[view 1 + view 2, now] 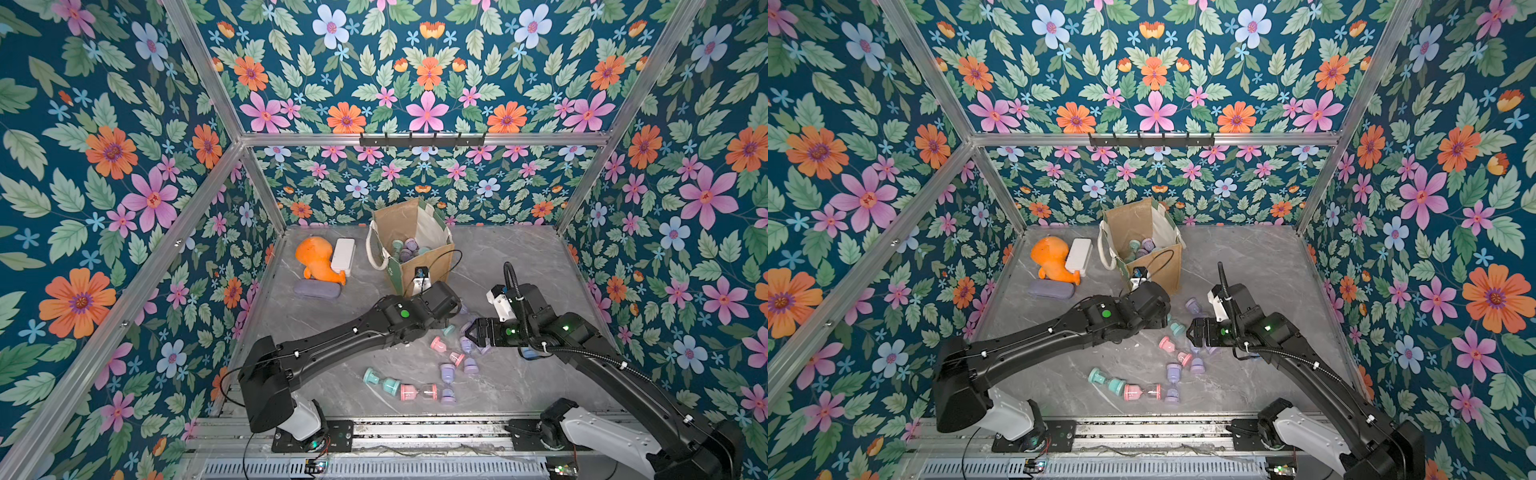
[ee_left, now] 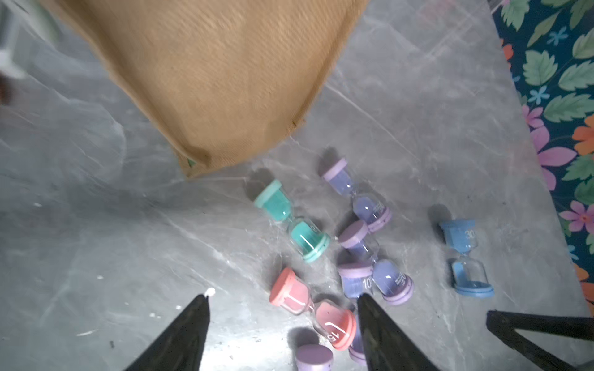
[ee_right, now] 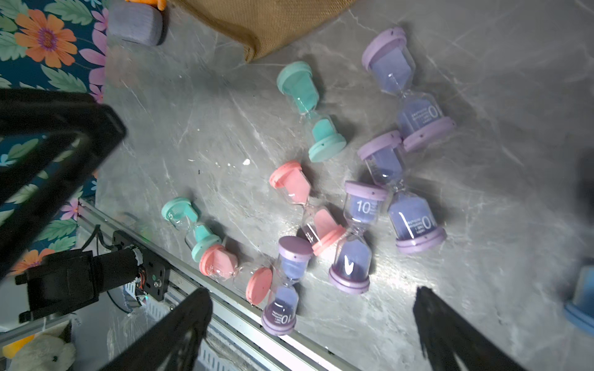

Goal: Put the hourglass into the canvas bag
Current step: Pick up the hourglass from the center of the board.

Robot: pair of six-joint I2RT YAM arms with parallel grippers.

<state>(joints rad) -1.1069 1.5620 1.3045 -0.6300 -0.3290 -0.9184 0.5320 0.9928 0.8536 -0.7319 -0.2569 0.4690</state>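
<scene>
My left gripper is open above and in front of the pink hourglass's glass middle (image 1: 448, 352) (image 2: 311, 308), which is lower and nearer my base. It needs to go down and move back gently onto that middle next.
The canvas bag (image 1: 419, 266) stands open at the back of the grey table, with several hourglasses inside it. Its tan front panel (image 2: 218, 80) shows at the top of the left wrist view. Several more hourglasses lie scattered in front of it: teal (image 1: 376, 380), pink (image 1: 417, 392), purple (image 1: 446, 370) and a blue one (image 2: 466, 257). My left gripper (image 2: 283, 298) hovers open over a pink hourglass (image 2: 313, 310) and holds nothing; in both top views its wrist (image 1: 440, 299) hides the fingers. My right gripper (image 1: 471, 332) (image 3: 311, 292) is wide open above the purple hourglasses (image 3: 352, 234), also empty.
An orange plush toy (image 1: 316, 259), a white box (image 1: 343, 255) and a grey-purple case (image 1: 318, 289) lie left of the bag. An aluminium rail (image 1: 374, 428) runs along the table's front edge, close to the nearest hourglasses. Floral walls enclose the other three sides.
</scene>
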